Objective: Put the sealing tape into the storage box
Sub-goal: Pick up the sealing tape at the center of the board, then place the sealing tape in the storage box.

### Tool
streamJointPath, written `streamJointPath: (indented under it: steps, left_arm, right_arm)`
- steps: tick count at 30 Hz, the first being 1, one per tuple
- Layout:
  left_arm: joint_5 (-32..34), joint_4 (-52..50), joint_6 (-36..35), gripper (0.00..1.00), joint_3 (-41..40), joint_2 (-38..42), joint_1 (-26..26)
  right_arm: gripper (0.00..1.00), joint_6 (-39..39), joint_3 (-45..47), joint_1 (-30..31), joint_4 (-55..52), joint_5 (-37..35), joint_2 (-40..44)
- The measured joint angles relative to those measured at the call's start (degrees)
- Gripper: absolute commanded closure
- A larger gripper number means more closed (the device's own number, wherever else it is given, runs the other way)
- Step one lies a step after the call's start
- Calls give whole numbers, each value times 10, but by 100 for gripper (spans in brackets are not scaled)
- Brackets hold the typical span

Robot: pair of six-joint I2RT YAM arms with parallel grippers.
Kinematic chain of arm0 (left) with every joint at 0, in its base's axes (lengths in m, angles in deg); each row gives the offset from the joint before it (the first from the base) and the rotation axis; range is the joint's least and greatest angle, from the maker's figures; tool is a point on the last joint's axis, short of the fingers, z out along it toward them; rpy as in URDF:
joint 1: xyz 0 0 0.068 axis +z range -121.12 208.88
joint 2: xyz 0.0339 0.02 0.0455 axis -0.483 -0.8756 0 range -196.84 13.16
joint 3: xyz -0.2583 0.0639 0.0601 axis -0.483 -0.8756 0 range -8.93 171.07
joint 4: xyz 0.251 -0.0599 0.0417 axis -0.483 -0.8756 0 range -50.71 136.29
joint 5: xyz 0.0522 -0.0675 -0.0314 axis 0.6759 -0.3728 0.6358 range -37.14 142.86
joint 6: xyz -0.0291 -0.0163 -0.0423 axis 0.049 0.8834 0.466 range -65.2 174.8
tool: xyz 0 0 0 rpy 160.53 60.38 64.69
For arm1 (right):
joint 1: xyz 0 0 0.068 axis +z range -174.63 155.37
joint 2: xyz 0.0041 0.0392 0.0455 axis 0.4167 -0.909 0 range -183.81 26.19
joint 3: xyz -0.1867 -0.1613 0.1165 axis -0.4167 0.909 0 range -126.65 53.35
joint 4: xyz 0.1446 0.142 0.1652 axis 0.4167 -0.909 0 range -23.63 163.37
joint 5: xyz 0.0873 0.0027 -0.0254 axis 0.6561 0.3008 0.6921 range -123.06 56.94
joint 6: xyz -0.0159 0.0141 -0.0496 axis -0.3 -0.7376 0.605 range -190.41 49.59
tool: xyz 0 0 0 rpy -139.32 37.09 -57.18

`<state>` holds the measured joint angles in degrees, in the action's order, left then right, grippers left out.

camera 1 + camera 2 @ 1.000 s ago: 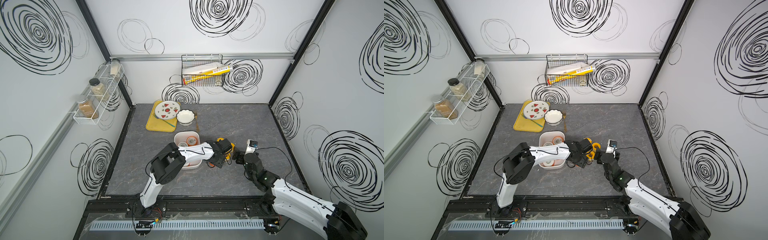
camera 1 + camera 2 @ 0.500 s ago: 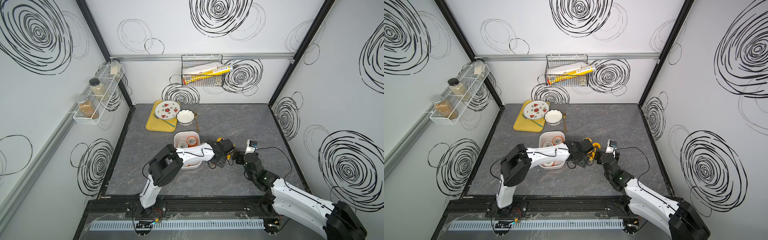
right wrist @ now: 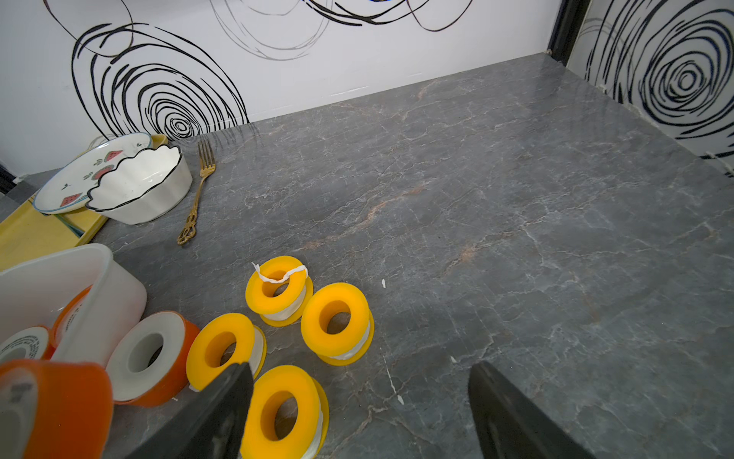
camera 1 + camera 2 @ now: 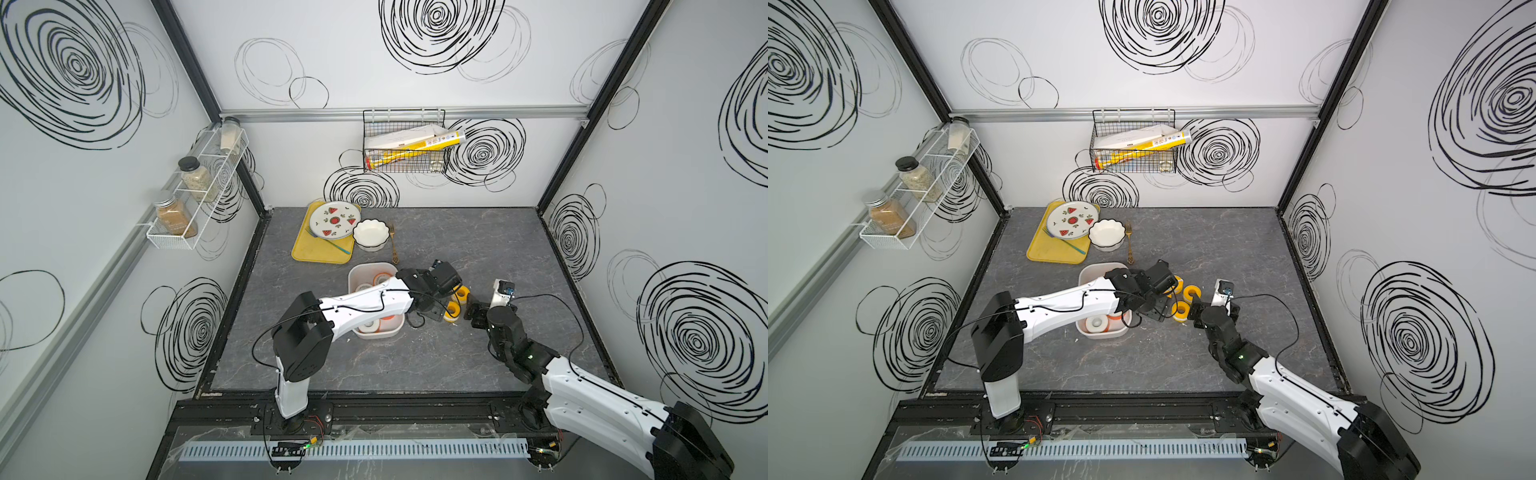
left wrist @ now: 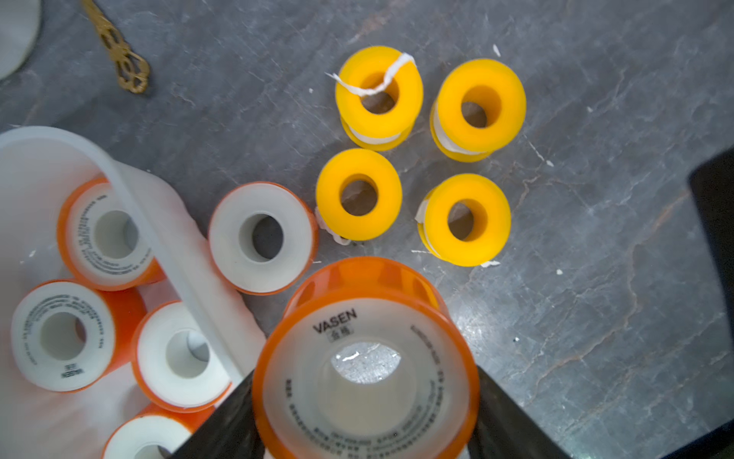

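Note:
The spool is still hanging outside the storage box, so my left gripper will carry it over the side of the box toward the box's far end (image 4: 373, 276) (image 5: 65, 183) and let it go.
My left gripper (image 5: 365, 421) is shut on an orange-flanged sealing tape spool (image 5: 365, 357), holding it over the table just beside the storage box (image 5: 131, 198). The white box (image 4: 357, 276) holds several orange spools (image 5: 105, 234). One more orange spool (image 5: 262, 238) stands on the table against the box wall. Several yellow spools (image 5: 464, 218) are grouped on the table to its right; two show in both top views (image 4: 461, 293) (image 4: 1180, 309). My right gripper (image 3: 357, 417) is open and low beside them, with the nearest yellow spool (image 3: 284, 413) next to one finger (image 3: 222, 413).
At the back left lies a yellow tray (image 4: 307, 253) with a watermelon plate (image 4: 334, 220). A white fluted bowl (image 4: 370, 235) and a gold fork (image 4: 392, 245) sit just behind the box. A wire basket (image 4: 405, 145) and a spice rack (image 4: 195, 195) hang on the walls.
The left arm's elbow has swung to the left while its gripper, still holding the orange spool, has risen. The right arm has stayed put.

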<state>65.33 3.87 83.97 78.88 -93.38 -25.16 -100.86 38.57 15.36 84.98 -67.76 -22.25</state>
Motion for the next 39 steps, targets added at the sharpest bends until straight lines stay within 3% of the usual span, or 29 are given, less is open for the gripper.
streamJointPath:
  steps: [8, 15, 24, 39]
  left_arm:
    - [5, -4, -11, 46, -28, 63, 111]
    - [-12, 2, -15, 46, -65, 71, 181]
    - [-35, 31, -15, 46, -75, 48, 214]
    - [-59, 64, -15, 46, -76, -8, 227]
  right_arm:
    - [10, 0, 0, 0, 0, 0, -3]
    - [10, 0, 0, 0, 0, 0, -6]
    - [10, 0, 0, 0, 0, 0, -10]
    - [10, 0, 0, 0, 0, 2, -12]
